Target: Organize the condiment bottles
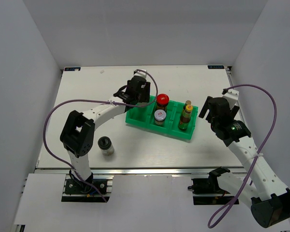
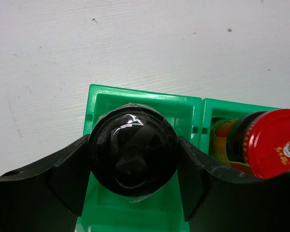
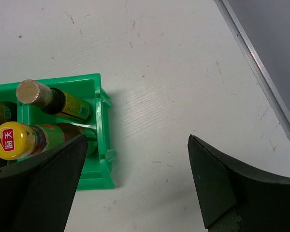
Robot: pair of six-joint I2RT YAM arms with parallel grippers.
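Observation:
My left gripper needs to go down next into the far end of the green tray's section beside the red-lidded jar and release the black-capped shaker there, since that section shows a bare bottom.
My left gripper (image 2: pixel 134 157) is shut on a black-capped shaker (image 2: pixel 133 137), both fingers pressed against its cap. It hangs over the left compartment of the green tray (image 2: pixel 99 96). In the top view the left gripper (image 1: pixel 135 93) hides that shaker. The middle compartment holds a red-lidded jar (image 1: pixel 162 100) and a silver-lidded jar (image 1: pixel 159 116). Two slim sauce bottles (image 1: pixel 186 113) stand in the right compartment, one tan-capped (image 3: pixel 31 93), one yellow-capped (image 3: pixel 9 140). A second black-capped shaker (image 1: pixel 105 145) stands on the table, front left. My right gripper (image 3: pixel 136 145) is open over bare table, right of the tray.
The tray (image 1: pixel 150 123) lies at a slant in the middle of the white table. The table's right edge rail (image 3: pixel 261 72) runs close to the right gripper (image 1: pixel 203 112). Grey walls enclose the table on three sides.

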